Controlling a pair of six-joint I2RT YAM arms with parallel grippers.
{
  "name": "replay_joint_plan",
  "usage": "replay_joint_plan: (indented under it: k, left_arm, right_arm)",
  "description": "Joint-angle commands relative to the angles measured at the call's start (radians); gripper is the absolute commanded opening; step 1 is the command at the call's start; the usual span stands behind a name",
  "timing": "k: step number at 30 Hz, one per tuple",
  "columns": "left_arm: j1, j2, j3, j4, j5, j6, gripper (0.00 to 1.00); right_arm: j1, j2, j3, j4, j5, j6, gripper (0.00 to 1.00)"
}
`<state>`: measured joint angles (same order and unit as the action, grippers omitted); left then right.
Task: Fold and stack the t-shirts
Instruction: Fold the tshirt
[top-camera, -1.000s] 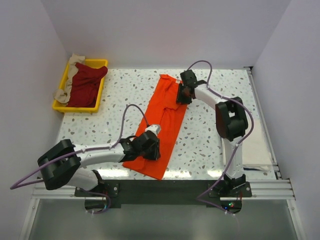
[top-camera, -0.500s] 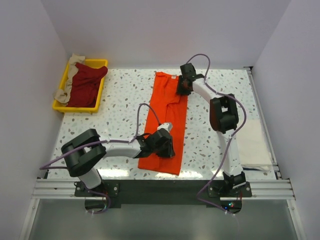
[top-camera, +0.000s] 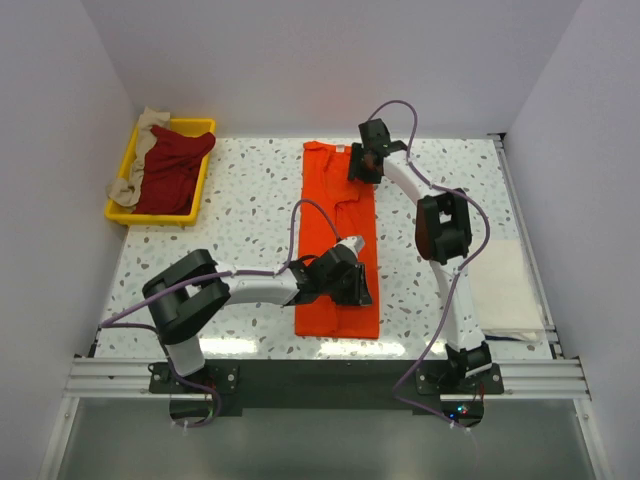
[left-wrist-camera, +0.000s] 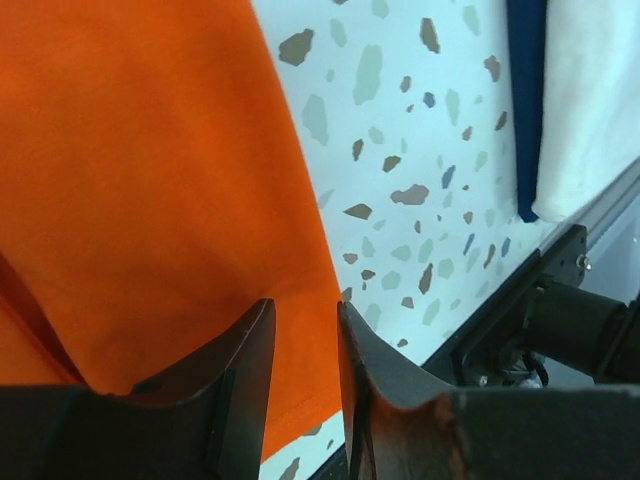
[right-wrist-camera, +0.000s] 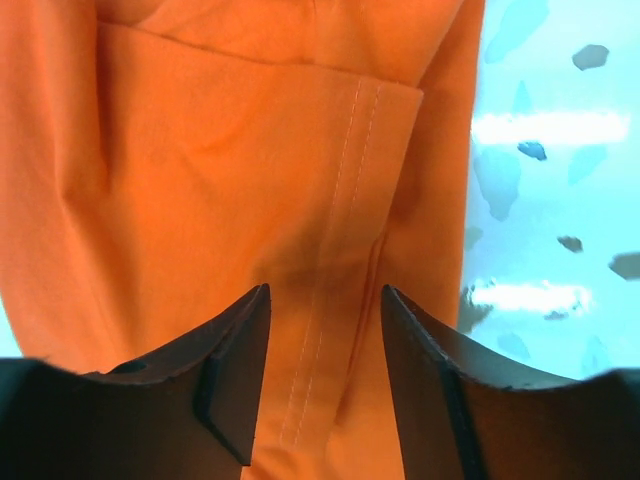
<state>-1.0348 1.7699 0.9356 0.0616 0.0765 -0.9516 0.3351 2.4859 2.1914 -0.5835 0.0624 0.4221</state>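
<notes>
I will move my left gripper back, down and to the left in the top view, onto the t-shirt's near corner (top-camera: 299, 331), because its fingers are by the t-shirt's opposite edge.
The bright orange t-shirt (top-camera: 338, 230) lies folded into a long narrow strip down the middle of the table. My left gripper (top-camera: 357, 287) rests on the strip's near right part. In the left wrist view its jaws (left-wrist-camera: 305, 305) stand a narrow gap apart over flat orange cloth (left-wrist-camera: 150, 180) near the hem. My right gripper (top-camera: 360, 165) is at the strip's far right corner. In the right wrist view its jaws (right-wrist-camera: 325, 290) are open over a stitched fold of the shirt (right-wrist-camera: 250, 180). A dark red t-shirt (top-camera: 172, 170) and a beige one (top-camera: 140, 150) lie in the tray.
The yellow tray (top-camera: 196, 127) stands at the far left corner. A folded cream-white cloth (top-camera: 508, 290) lies at the table's right edge, also in the left wrist view (left-wrist-camera: 595, 100) next to a dark blue strip (left-wrist-camera: 527, 110). A metal rail (top-camera: 330, 375) runs along the near edge.
The orange shirt has swung from a diagonal to lie straight. Its near end moved right with my left gripper, and its far end moved left with my right gripper.
</notes>
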Motion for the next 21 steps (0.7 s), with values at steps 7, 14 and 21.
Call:
replay_joint_plan:
  k: [7,14,21]
  left_arm:
    - [0.059,-0.298,-0.046,-0.048,0.037,0.117,0.4]
    - [0.123,-0.506,-0.247,-0.172,0.077,0.125,0.45]
    - [0.142,-0.679,-0.342,-0.304,-0.003,0.073,0.45]
  right_arm:
    - [-0.005,-0.442,-0.207,-0.064,-0.042,0.012,0.53]
    - [0.013,-0.885,-0.911,0.16,-0.151,0.144,0.53]
    - [0.085,-1.2,-1.361,0.254,-0.242,0.245,0.5]
